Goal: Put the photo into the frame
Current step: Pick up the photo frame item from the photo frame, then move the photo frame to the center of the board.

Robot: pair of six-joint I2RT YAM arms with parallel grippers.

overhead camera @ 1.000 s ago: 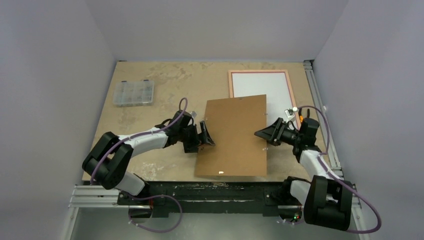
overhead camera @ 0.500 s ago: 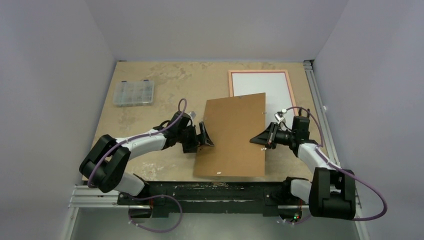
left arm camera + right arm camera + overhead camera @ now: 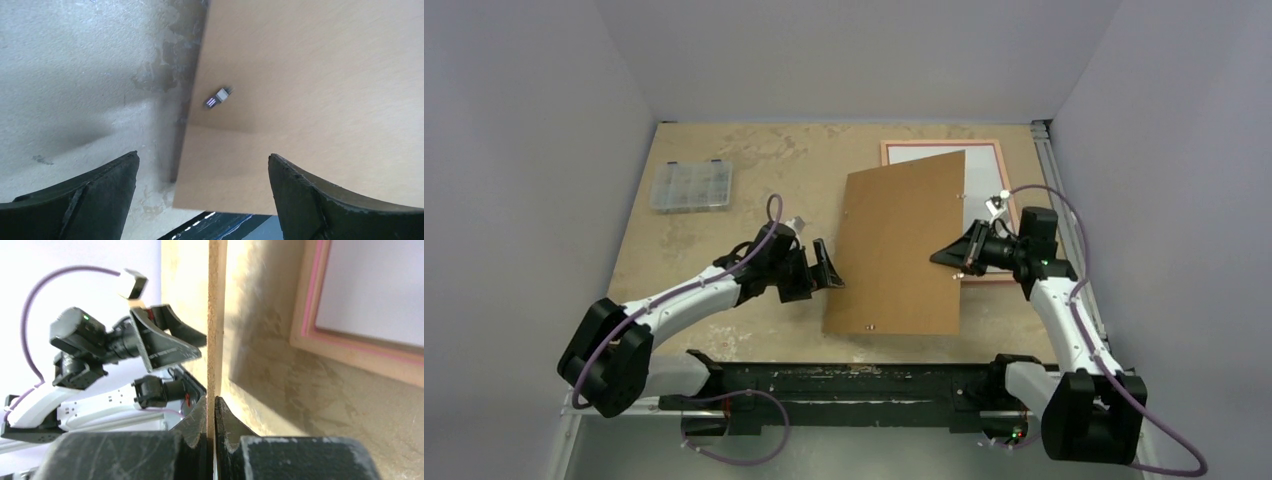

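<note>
The board and the frame are misaligned, so I should move my left gripper up and to the right in the top view, then lower it onto the near end of the frame's organizer-side bar.
The brown backing board (image 3: 899,250) hangs tilted above the table, and its far corner overlaps the frame (image 3: 984,144). My right gripper (image 3: 951,262) is shut on the board's right edge; in the right wrist view the thin board edge (image 3: 216,315) is pinched between the fingers of the right gripper (image 3: 215,405). My left gripper (image 3: 826,266) is open just left of the board, holding nothing, and the board's near corner (image 3: 310,75) lies ahead of the left gripper's (image 3: 202,157) fingers. The pink wood frame (image 3: 350,354) shows plain white inside; I cannot tell whether that is the photo's back.
A clear plastic organizer box (image 3: 690,185) sits at the back left of the table. An aluminium rail (image 3: 1064,210) runs along the right table edge beside the frame. The black base bar (image 3: 854,385) lies along the near edge.
The right gripper shut on the board's right edge and raised it, swinging it back over the frame. The left gripper opened slightly wider and rose a little.
</note>
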